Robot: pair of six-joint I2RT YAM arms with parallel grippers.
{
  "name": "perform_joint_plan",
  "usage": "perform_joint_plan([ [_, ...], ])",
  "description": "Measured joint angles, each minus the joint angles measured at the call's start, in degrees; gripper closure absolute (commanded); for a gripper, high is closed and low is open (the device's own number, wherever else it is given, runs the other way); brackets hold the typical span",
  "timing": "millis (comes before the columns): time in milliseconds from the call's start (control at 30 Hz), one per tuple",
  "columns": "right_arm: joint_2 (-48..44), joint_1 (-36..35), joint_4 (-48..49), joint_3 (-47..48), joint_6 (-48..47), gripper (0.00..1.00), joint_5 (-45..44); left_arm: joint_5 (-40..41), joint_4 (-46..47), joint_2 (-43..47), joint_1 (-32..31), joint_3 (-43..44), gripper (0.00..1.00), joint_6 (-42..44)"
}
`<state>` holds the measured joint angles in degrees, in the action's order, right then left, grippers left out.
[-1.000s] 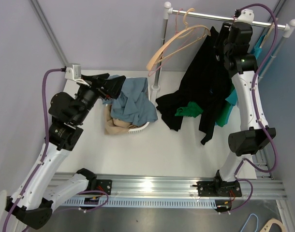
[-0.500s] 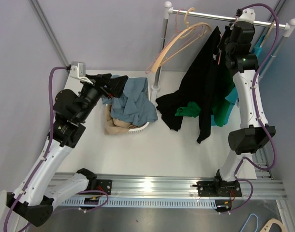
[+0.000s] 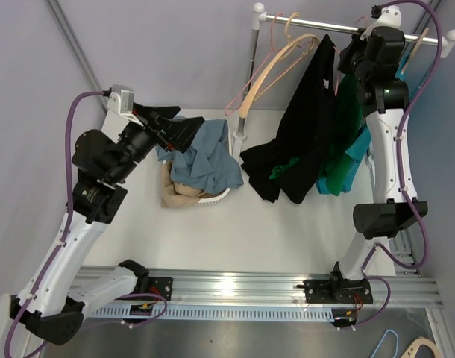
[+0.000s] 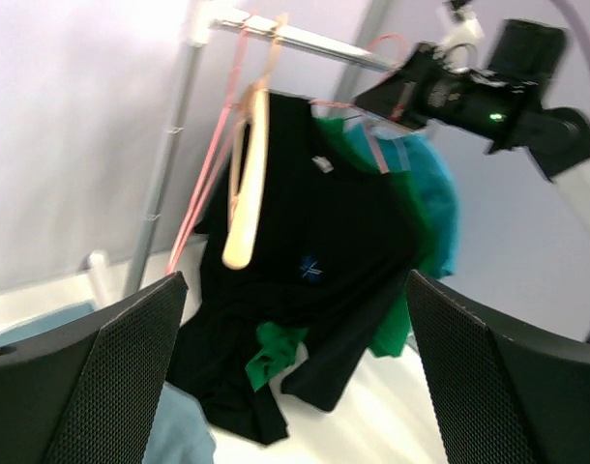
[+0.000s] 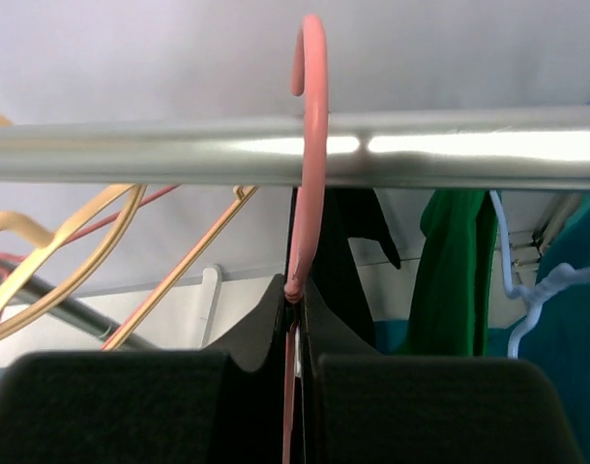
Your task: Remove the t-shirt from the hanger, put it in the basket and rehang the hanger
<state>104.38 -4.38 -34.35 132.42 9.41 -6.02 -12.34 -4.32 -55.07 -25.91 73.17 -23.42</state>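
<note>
My right gripper is holding the hanger, so my left gripper needs to go down next, moving back and to the right in the top view, onto the black t-shirt's near lower fold (image 3: 300, 186) (image 4: 332, 375).
A black t-shirt (image 3: 306, 134) hangs on a pink hanger (image 5: 309, 145), and its lower hem lies on the white table (image 3: 235, 231). My right gripper (image 3: 352, 63) is high at the metal rail (image 3: 339, 27). In the right wrist view it (image 5: 297, 295) is shut on the hanger's neck just below the hook, which crosses the rail (image 5: 179, 159). My left gripper (image 3: 184, 130) is open and empty above the basket, well left of the shirt. In the left wrist view its fingers (image 4: 131, 358) frame the black shirt (image 4: 343, 242).
An empty wooden hanger (image 3: 276, 63) and a thin pink one hang at the rail's left end. A green shirt (image 3: 339, 142) and a teal shirt (image 3: 356, 160) hang behind the black one. A white basket (image 3: 212, 198) of clothes sits left of the rack post (image 3: 246, 112).
My right gripper has risen toward the rail with the pink hanger, lifting the black shirt's upper part. My left gripper has lifted slightly and turned toward the rack.
</note>
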Motion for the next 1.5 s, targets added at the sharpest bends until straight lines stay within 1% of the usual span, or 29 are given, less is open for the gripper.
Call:
perform_joint_plan([
  [67,-1.29,-0.04,-0.68,-0.81,0.22,1.0,0.72,-2.89,2.32,0.55,0.0,-0.68,0.0,0.11],
  [133,-4.17,-0.13,-0.5,-4.17,0.59,1.0,0.98,-4.81,5.9,1.88,-0.02,-2.8,0.01,0.04],
  [200,-8.79,-0.46,-0.15,-9.97,1.44,1.0,0.96,-6.45,8.92,2.78,-0.09,-4.68,0.0,-0.09],
  [300,-17.86,-1.46,2.29,-22.62,2.75,1.0,0.44,-7.69,11.17,2.73,-0.74,-5.64,0.01,0.17],
  [367,-23.41,-3.06,2.95,-29.4,3.48,1.0,-0.22,-7.04,11.54,2.73,-3.13,-6.32,0.01,1.7],
  [400,-25.66,-4.24,2.78,-31.61,3.82,1.0,-1.07,-6.05,11.43,2.73,-4.94,-6.62,0.01,3.56],
  [500,-30.42,-8.61,2.86,-35.43,4.72,1.0,-4.96,1.66,11.02,2.97,-15.17,-7.91,0.0,12.81],
  [567,-33.18,-12.24,3.19,-37.68,5.66,1.0,-8.79,9.09,11.34,2.73,-23.71,-8.98,0.0,19.76],
  [633,-36.11,-16.0,2.84,-40.33,7.26,1.0,-13.22,16.06,12.35,1.38,-30.56,-9.7,0.0,26.51],
  [700,-37.59,-18.29,1.4,-41.09,9.27,1.0,-17.46,23.19,13.51,-0.98,-36.2,-9.86,0.0,32.13],
  [800,-37.7,-18.78,-0.94,-40.46,12.92,1.0,-23.21,32.17,16.7,-5.77,-42.66,-11.32,0.01,38.91],
  [900,-36.24,-18.73,-3.43,-38.69,15.45,1.0,-25.86,37.27,20.9,-8.72,-48.52,-16.63,0.01,43.17],
  [1000,-35.19,-19.06,-4.98,-37.42,17.2,1.0,-26.1,38.77,25.14,-10.36,-51.89,-22.71,0.01,43.91],
  [1167,-34.8,-19.96,-6.08,-35.6,18.08,1.0,-26.08,39.78,34.75,-12.72,-54.12,-31.61,0.01,43.89],
  [1300,-34.8,-20.04,-6.16,-34.67,18.03,1.0,-25.75,39.58,40.52,-15.96,-56.39,-32.96,0.01,43.82],
  [1500,-34.62,-20.17,-6.16,-34.56,18.03,1.0,-24.55,36.85,46.77,-19.61,-56.83,-32.72,0.0,42.32],
])
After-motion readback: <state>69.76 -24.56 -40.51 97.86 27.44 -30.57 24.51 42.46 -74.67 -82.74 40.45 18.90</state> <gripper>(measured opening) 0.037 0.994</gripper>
